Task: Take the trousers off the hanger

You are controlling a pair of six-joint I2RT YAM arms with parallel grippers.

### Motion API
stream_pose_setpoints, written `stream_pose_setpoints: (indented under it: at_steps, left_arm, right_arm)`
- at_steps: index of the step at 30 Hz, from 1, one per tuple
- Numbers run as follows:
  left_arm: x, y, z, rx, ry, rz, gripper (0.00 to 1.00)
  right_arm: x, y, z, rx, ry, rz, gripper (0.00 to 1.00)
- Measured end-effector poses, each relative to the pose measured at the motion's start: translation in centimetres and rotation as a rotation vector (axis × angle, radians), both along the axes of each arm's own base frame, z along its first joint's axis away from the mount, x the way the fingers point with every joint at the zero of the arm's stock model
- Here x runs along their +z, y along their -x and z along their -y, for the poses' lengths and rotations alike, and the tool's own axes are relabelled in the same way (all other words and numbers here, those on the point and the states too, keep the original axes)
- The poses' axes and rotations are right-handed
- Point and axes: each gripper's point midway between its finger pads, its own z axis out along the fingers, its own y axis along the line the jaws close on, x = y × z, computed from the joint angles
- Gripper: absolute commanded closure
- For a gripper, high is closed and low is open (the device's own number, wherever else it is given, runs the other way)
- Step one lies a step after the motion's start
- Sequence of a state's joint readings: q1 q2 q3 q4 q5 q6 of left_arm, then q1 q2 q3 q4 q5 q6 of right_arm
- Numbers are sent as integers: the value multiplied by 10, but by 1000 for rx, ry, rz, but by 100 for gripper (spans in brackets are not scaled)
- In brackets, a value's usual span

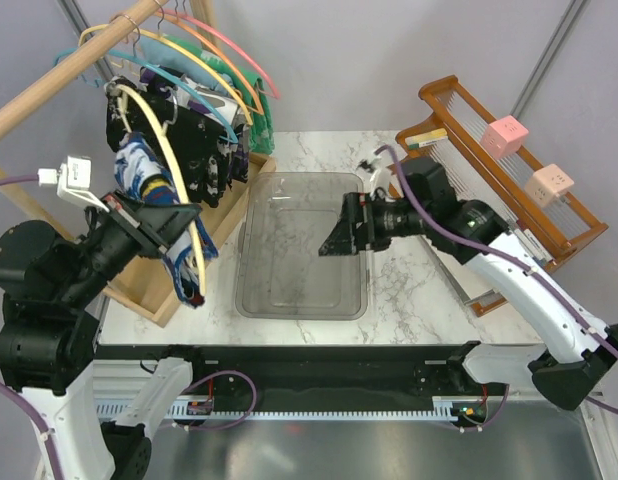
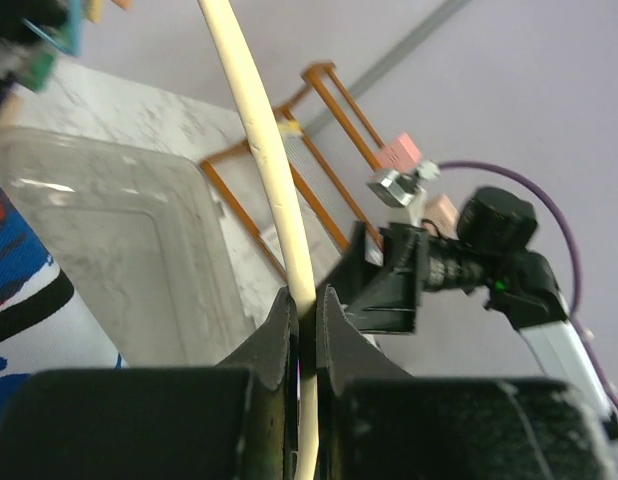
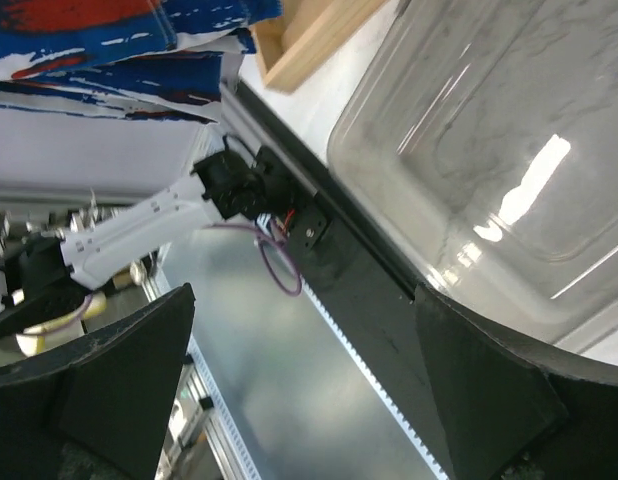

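The right gripper rises toward the left gripper onto the cream hanger's bar (image 1: 177,172) next, since that lies above it and to its left in the top view.
The cream hanger (image 1: 167,152) is held out from the rack at the left, its bar curving down past the left gripper (image 1: 186,222). The blue, white, red and black trousers (image 1: 147,178) drape over it and hang down well past the gripper. My left gripper is shut on the hanger's bar (image 2: 277,190), clamped between both fingers (image 2: 273,340). A strip of the trousers (image 2: 24,290) shows at the left of that view. My right gripper (image 1: 341,236) is open and empty, held above the clear bin (image 1: 254,290). The trousers (image 3: 99,45) show at the top left of its view.
A wooden rail (image 1: 59,75) carries pink, orange and teal hangers and a black speckled garment (image 1: 204,150). A wooden crate (image 1: 154,295) stands under it. An orange wire rack (image 1: 509,175) with pink blocks stands at the right. The table's front edge (image 1: 309,350) runs below the bin.
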State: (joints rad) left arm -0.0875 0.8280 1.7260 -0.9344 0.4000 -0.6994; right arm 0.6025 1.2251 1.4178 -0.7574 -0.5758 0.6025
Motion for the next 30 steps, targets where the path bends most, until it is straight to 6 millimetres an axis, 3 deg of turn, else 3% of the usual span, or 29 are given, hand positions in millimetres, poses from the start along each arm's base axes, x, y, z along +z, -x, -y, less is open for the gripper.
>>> stream_pose_setpoints:
  at_steps: [4, 8, 12, 15, 21, 25, 30]
  left_arm:
    - [-16, 24, 19, -134, 42, -51, 98]
    - [-36, 35, 33, -239, 78, -136, 98]
    - [-50, 45, 42, -311, 108, -196, 98]
    - [-55, 56, 46, -351, 128, -218, 98]
    - [-50, 85, 52, -427, 162, -208, 98]
    - [-47, 98, 53, -452, 176, -197, 98]
    - [-46, 105, 54, -470, 187, -198, 98]
  right_arm:
    - [-10, 38, -38, 118, 26, -29, 2]
    - [-1, 65, -75, 164, -29, -55, 2]
    - [33, 71, -107, 148, -125, -32, 3]
    - [77, 76, -130, 129, -246, 20, 7]
    - [135, 72, -141, 49, -435, 73, 13]
    - [149, 72, -148, 19, -496, 60, 16]
    - [149, 81, -163, 16, -519, 44, 26]
